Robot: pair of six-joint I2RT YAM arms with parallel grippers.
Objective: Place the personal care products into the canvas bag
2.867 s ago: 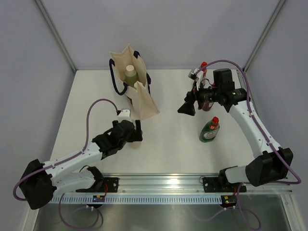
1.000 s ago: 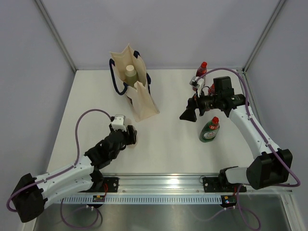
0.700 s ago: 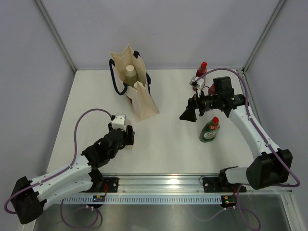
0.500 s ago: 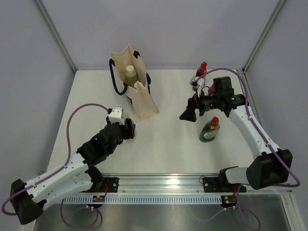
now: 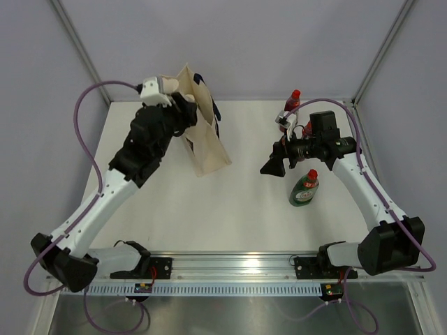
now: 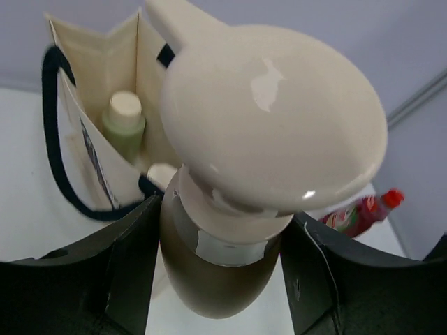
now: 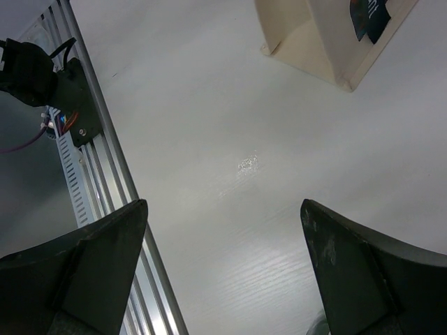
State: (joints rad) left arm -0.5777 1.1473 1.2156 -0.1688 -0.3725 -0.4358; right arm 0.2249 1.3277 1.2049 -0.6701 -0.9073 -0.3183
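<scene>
The pinkish-beige bottle, now above the canvas bag's rim, moves outward over the bag's opening next in my left gripper, then goes down inside beside the sage-green bottle.
My left gripper is shut on the pinkish-beige bottle, whose whitish cap fills the left wrist view, and holds it in the air in front of the open mouth of the canvas bag. In that view the bag holds a sage-green bottle standing upright, and a second whitish cap shows beside it. In the top view my arm hides the inside of the bag. My right gripper is open and empty, hovering over bare table to the right of the bag.
A green dish-soap bottle stands below my right wrist. A red bottle stands behind it and also shows in the left wrist view. The bag's lower corner and the front rail show in the right wrist view.
My left arm has lifted the pinkish-beige bottle from low over the table in front of the bag, up and back toward the bag's mouth. The right arm has stayed still for the last second.
</scene>
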